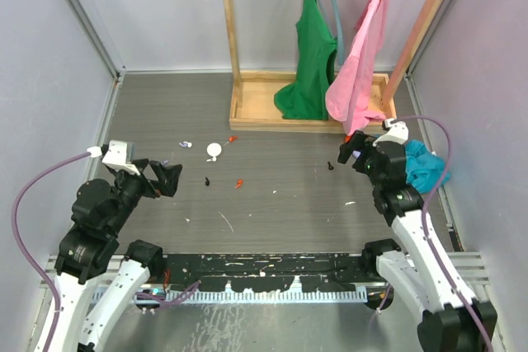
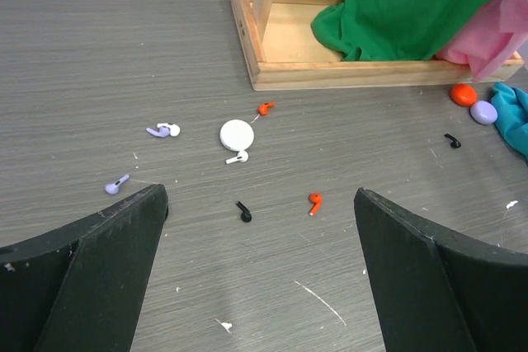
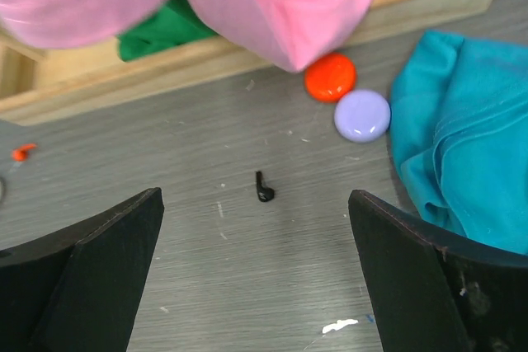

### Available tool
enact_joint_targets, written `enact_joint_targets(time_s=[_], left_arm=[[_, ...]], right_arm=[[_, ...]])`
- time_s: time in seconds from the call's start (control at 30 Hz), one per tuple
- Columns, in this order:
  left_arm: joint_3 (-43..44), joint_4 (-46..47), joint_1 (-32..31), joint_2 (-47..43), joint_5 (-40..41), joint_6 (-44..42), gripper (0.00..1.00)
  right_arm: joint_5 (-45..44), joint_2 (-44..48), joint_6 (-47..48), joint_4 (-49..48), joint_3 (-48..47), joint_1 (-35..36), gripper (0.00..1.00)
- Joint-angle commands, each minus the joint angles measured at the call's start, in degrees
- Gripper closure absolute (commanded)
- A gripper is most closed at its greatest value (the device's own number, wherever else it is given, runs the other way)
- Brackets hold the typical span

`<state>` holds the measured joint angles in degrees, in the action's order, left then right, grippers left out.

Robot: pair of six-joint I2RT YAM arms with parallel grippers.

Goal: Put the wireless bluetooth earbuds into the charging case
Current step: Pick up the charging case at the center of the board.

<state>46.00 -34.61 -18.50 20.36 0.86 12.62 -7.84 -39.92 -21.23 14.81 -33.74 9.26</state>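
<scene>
The red disc and the teal cloth are close beside the lilac disc (image 3: pixel 363 115), so my right gripper needs to turn and move down with its open fingers on both sides of the lilac disc.
Tiny stemmed earbuds lie scattered on the grey table. In the left wrist view there are a black one (image 2: pixel 242 211), a red one (image 2: pixel 314 201), a white one (image 2: pixel 237 157) beside a white round disc (image 2: pixel 236 133), another red one (image 2: pixel 265 108) and two lilac ones (image 2: pixel 162 130) (image 2: pixel 115 185). My left gripper (image 2: pixel 260 202) (image 1: pixel 167 177) is open and empty, short of them. My right gripper (image 3: pixel 254 204) (image 1: pixel 350 155) is open and empty, with a black earbud (image 3: pixel 263 189) (image 1: pixel 331 165) lying ahead between its fingers. I cannot make out a charging case for certain.
A red disc (image 3: pixel 330 77) and a lilac disc (image 3: pixel 362 114) lie by a teal cloth (image 3: pixel 462 146) at the right. A wooden tray base (image 1: pixel 256 113) with a rack holds a green garment (image 1: pixel 309 55) and a pink one (image 1: pixel 359 63) at the back.
</scene>
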Motion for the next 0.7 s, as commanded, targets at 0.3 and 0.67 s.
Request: enact_joint_targets(time_s=[0.3,0.67], left_arm=[[-0.21,1.69,-3.58,-0.9,1.1,-1.64,0.02],[-0.26,1.69,-3.8,-0.76,1.08,-1.86,0.02]], right_arm=[[-10.85,-21.89,-4.96,-31.49,8.39,-2.19,0.02],[-10.82,-38.14,-7.06,-39.02,4.16,-5.45,0.12]])
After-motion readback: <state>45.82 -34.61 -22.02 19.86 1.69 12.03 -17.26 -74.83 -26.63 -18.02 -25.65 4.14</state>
